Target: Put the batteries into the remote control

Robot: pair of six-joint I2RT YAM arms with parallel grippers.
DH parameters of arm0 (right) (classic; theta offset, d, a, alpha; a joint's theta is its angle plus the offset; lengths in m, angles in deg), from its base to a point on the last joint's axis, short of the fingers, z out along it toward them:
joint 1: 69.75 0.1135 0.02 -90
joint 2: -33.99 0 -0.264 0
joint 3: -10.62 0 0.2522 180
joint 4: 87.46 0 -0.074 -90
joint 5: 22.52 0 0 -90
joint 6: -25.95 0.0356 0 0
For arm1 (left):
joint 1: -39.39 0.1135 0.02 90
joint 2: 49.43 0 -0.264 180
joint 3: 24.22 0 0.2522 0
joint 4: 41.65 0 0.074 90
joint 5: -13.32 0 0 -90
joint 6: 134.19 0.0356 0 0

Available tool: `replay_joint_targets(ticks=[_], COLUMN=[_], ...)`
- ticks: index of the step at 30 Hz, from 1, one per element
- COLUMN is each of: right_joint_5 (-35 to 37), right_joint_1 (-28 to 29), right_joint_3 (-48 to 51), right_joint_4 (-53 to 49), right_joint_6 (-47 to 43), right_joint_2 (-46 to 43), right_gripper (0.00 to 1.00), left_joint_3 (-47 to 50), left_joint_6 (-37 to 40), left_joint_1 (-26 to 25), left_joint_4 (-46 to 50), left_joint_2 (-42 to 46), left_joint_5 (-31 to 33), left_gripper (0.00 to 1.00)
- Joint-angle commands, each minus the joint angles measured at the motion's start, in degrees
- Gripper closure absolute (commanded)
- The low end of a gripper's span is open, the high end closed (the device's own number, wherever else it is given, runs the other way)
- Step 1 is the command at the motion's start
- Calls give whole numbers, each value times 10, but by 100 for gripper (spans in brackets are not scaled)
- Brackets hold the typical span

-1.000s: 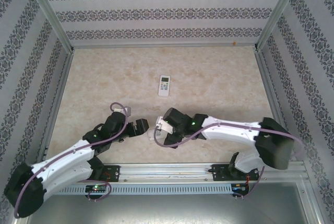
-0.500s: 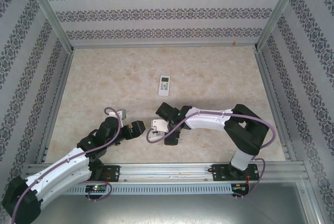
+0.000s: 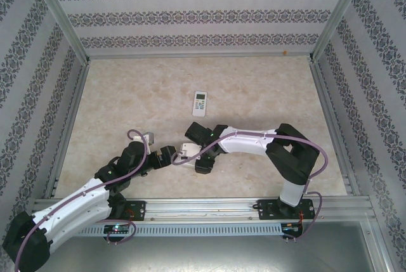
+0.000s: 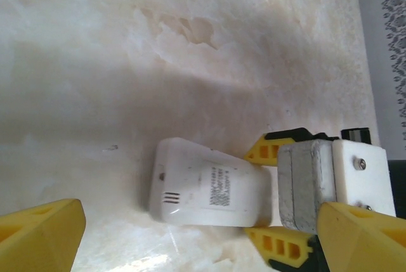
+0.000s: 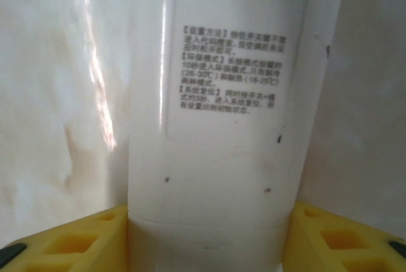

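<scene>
The robot's left gripper needs to move outward onto the free part of the remote control and close there, because the right gripper's fingers cover only the other end of the remote control.
A white remote control (image 4: 209, 186) lies back side up on the marble table, its printed label (image 5: 231, 63) facing up. My right gripper (image 5: 209, 237) is shut on its near end, one yellow finger (image 5: 82, 240) pressed against each long side. Seen from above, that gripper (image 3: 195, 151) holds the remote control (image 3: 188, 150) just in front of the arm bases. My left gripper (image 4: 200, 240) stands wide open just short of the remote control's free end, with nothing between its fingers (image 4: 38, 234). It also appears from above (image 3: 166, 156). The batteries are out of view.
A second white remote (image 3: 200, 103) lies face up farther back, near the table's middle. Patterned walls with metal rails (image 3: 70, 126) close the table on three sides. Bare marble (image 3: 266, 94) spreads to the back and right.
My right arm has folded in and its jaws have narrowed onto the remote control. The left gripper drew back a little to the left and stays open.
</scene>
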Motion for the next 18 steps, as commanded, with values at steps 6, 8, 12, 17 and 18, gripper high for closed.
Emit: replay_joint_targets(ticks=[6,8,12,17,18], right_joint_5=[-69,-79,-108,-101,-97], right_joint_1=[-2,-2,-2,-2,-3], right_joint_3=[-9,6,41,63,65], right_joint_4=[92,120,181,185,183], right_joint_6=[256,289,339,340,342], right_joint_2=[-42,-56,-96,-126,-130], right_gripper=[51,51,51,50,50], left_joint_3=[16,27,51,43,40], left_joint_6=[-150,-185,-222,-177,-173], left_joint_1=[24,30,44,47,48], left_joint_4=[-126,-146,-172,-164,-153], left_joint_2=[-36,-37,-20,11,17], left_joint_5=[-52,-54,-56,-70,-68], left_gripper=[12,15,23,23,23])
